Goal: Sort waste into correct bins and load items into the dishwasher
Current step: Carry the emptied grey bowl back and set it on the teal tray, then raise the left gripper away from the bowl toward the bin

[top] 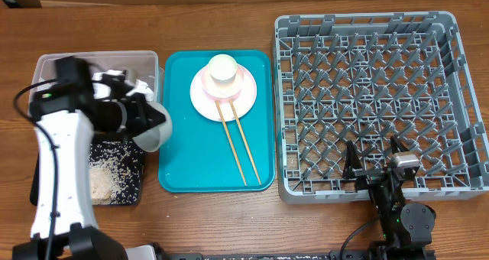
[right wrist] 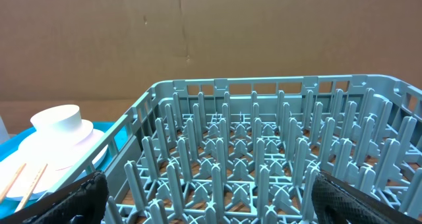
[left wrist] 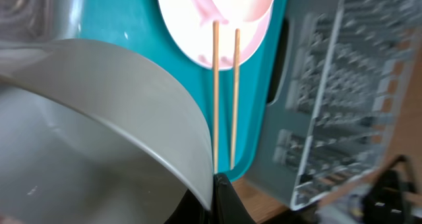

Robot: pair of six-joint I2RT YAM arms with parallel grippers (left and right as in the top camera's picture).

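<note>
My left gripper will next bring the bowl [top: 155, 128] across and down, because the teal tray's empty near part is below it and to its right in the overhead view.
My left gripper [top: 140, 118] is shut on the rim of the grey-green bowl [top: 155, 128], holding it tilted above the gap between the black tray [top: 130, 180] and the teal tray [top: 183, 160]. In the left wrist view the bowl [left wrist: 99, 118] fills the left half, its rim pinched by my gripper [left wrist: 214, 194]. A white cup [top: 224, 67] sits on the pink plate [top: 243, 99], with two chopsticks [top: 238, 145] trailing off it. My right gripper [top: 374, 167] hangs open over the front edge of the grey dish rack [top: 367, 30], nothing between its fingers [right wrist: 82, 197].
A clear tub [top: 145, 60] stands at the back left, partly hidden by my left arm. Rice-like grains [top: 103, 176] lie in the black tray. The rack's upright pegs [right wrist: 264, 158] stand just ahead of the right gripper. Bare wooden table runs along the front.
</note>
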